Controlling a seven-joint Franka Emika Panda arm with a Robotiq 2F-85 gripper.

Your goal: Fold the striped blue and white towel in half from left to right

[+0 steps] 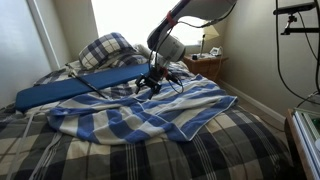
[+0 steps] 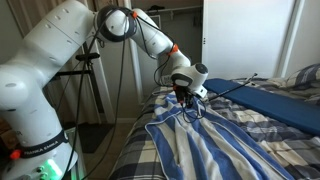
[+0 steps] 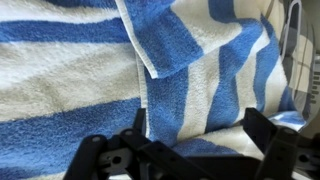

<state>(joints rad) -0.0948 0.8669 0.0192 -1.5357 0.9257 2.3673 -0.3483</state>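
I will next move my open fingers outward and down to the striped towel (image 3: 154,118) and close, because it lies below my gripper and they are not yet around any of it.
The striped blue and white towel (image 1: 150,115) lies spread and rumpled across the plaid bed, and shows in both exterior views (image 2: 225,145). My gripper (image 1: 152,85) hangs just over the towel's far edge, near the blue mat, fingers pointing down (image 2: 188,98). In the wrist view the jaws (image 3: 198,135) are open and wide apart. The towel (image 3: 90,70) fills the view below them, with a folded-over corner near the top. Nothing is held between the fingers.
A long solid-blue mat (image 1: 80,88) (image 2: 270,100) lies behind the towel. A plaid pillow (image 1: 110,48) sits at the head of the bed. The dark plaid bedspread (image 1: 235,145) lies under everything. A nightstand with a lamp (image 1: 208,62) stands beside the bed. A camera on a horizontal bar is near the robot base.
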